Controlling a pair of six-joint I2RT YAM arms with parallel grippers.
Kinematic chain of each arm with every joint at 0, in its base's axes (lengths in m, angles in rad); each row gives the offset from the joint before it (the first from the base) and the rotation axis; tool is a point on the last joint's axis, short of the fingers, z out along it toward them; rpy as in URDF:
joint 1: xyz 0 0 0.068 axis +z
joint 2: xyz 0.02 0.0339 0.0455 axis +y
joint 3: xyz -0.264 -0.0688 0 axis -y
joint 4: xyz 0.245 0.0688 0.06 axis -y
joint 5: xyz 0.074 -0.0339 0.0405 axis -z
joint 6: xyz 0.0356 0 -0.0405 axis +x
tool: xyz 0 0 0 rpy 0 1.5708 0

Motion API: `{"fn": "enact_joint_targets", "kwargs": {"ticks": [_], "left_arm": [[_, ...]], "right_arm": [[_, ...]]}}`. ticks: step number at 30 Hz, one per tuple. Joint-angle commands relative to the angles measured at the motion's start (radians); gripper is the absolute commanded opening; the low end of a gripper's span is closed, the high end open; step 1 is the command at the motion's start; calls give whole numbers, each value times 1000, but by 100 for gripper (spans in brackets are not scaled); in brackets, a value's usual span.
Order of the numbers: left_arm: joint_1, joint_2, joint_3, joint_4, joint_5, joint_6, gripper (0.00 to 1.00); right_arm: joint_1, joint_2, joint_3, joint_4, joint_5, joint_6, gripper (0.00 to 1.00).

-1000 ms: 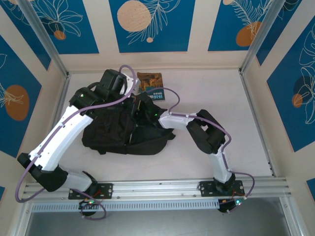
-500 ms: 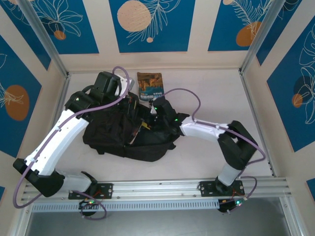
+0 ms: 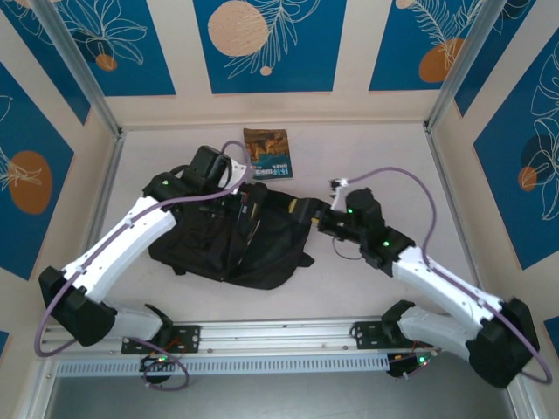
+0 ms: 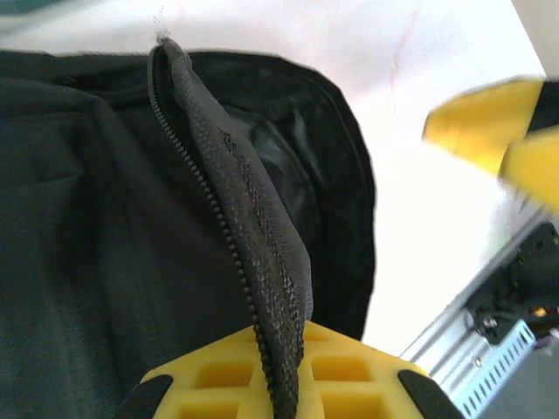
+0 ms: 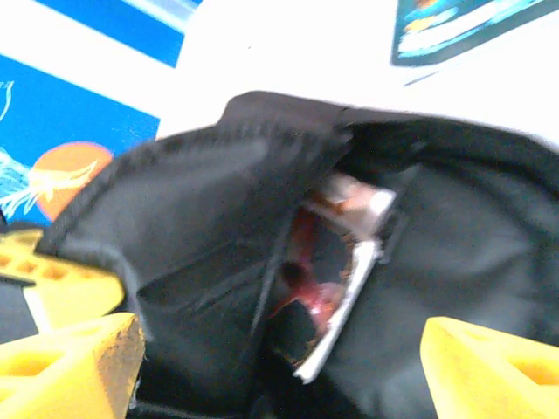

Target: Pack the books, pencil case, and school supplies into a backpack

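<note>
The backpack's flap partly covers the reddish book inside, so my left gripper will next pull the backpack's zipped rim (image 4: 253, 227) outward and to the left, then let go of it.
The black backpack (image 3: 218, 240) lies left of centre, its mouth facing right. My left gripper (image 3: 243, 199) is shut on the backpack's zipped rim (image 4: 253, 227), which runs up between the yellow fingers (image 4: 349, 371). My right gripper (image 3: 306, 210) stands open just outside the mouth, its fingers (image 5: 493, 367) wide apart with only backpack fabric (image 5: 183, 209) between them. Inside the mouth a book (image 5: 345, 288) with a reddish cover and a white edge shows. A blue-and-orange book (image 3: 266, 153) lies flat on the table behind the backpack. The pencil case and school supplies are hidden.
Cream walls with blue patterned panels and metal posts close in the table on the left, back and right. An aluminium rail (image 3: 288, 333) carrying both arm bases runs along the near edge. Bare table surface (image 3: 393, 166) stretches right of the backpack.
My right gripper has pulled back out of the backpack's mouth to the right, and its arm has swung out to the right. The left gripper keeps hold of the rim and has shifted slightly right.
</note>
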Motion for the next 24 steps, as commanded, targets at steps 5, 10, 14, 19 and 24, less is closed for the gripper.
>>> {"fn": "enact_joint_targets", "kwargs": {"ticks": [5,10,14,19,24], "left_arm": [[-87,60,-13,-108,194,77,0],[-59,-78,-34,-157,3,20,0],[151,-236,-41,-167,-240,-124,0],[408,-263,92,-110,-291,-249,0],[520,-252,207,22,-416,-382,0]], "right_arm": [[-168,-150,-74,-151,35,-60,80],[-207,-30,-24,-142,28,-75,79],[-213,154,94,-133,-14,-90,78],[-213,354,217,-86,-34,-90,77],[-217,592,433,-139,-39,-107,78]]}}
